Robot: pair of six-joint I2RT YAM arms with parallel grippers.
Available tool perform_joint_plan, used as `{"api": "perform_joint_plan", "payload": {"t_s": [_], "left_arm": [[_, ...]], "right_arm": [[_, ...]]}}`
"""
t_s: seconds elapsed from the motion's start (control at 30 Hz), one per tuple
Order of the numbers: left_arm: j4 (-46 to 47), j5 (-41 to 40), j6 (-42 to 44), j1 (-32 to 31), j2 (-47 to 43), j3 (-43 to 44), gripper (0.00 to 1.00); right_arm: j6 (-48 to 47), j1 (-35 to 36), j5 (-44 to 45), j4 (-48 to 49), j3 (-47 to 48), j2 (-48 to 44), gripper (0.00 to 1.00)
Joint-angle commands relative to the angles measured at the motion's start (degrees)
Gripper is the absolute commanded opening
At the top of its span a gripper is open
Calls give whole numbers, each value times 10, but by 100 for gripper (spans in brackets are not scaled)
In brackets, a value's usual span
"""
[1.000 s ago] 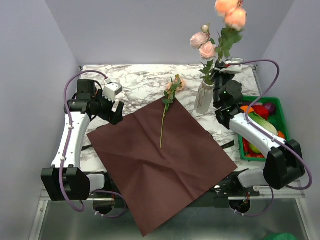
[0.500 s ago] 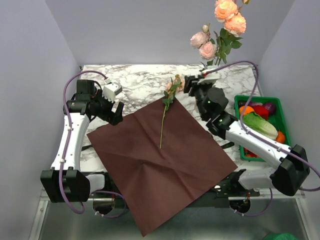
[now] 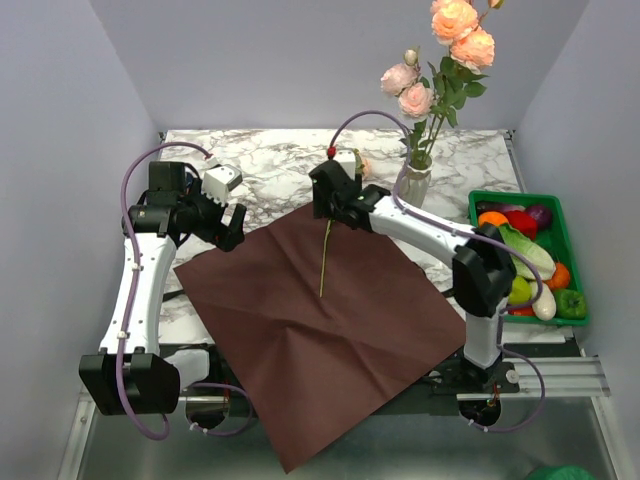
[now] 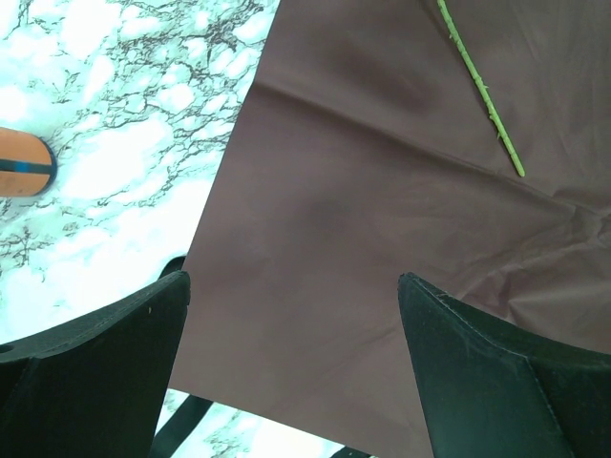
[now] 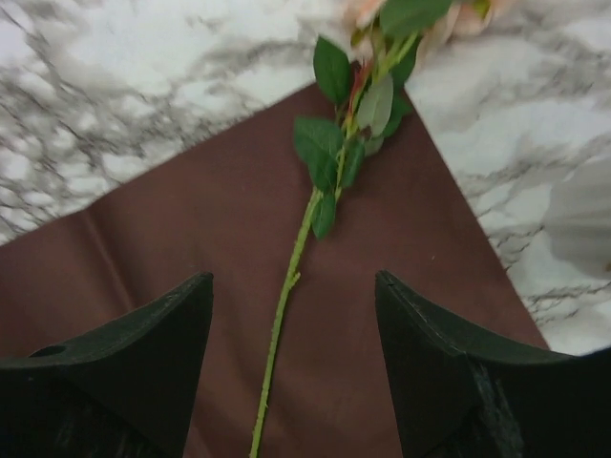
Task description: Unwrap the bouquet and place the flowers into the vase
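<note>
My right gripper should next go straight down onto the bare green stem [image 3: 327, 238] [image 5: 300, 253] and close. The stem already runs between my fingers, just under the lowest leaves.
The dark red paper [image 3: 320, 330] of the bouquet lies unfolded and flat on the marble table. One of the flowers [image 3: 324, 258] lies across its upper part, stem toward me and bloom past the far corner. Several pink and peach roses [image 3: 440, 60] stand in the white vase [image 3: 414, 186] at the back right. My right gripper [image 3: 328, 212] hovers open over the lying flower; in the right wrist view the stem [image 5: 284, 310] runs between its fingers [image 5: 143, 363], untouched. My left gripper [image 3: 232, 228] stands open over the paper's left corner [image 4: 334, 219] with nothing in it.
A green tray [image 3: 555, 215] of vegetables sits at the right edge, beside the right arm. A black ribbon end [image 4: 181, 429] pokes out under the paper's near edge. An orange object [image 4: 24, 164] shows at the left of the left wrist view.
My right arm swung left from the vase to above the lying flower, and its jaws opened wider. The roses stayed in the vase. The left arm has not moved.
</note>
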Motion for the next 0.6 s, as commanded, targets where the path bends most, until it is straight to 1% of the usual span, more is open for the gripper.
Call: {"api": "perform_joint_plan", "payload": {"t_s": [0.0, 0.07, 0.23, 0.37, 0.57], "left_arm": [[-6, 12, 0, 3, -13, 4, 99], [-5, 11, 0, 4, -12, 4, 99], [0, 12, 3, 4, -9, 1, 99], [19, 12, 3, 4, 0, -11, 99], [40, 13, 5, 4, 40, -10, 99]], "right_arm": [[92, 4, -15, -180, 85, 80, 76], [100, 4, -13, -192, 99, 98, 76], [120, 4, -8, -187, 111, 134, 76], [140, 4, -5, -202, 139, 166, 76], [162, 4, -12, -198, 168, 212, 74]]}}
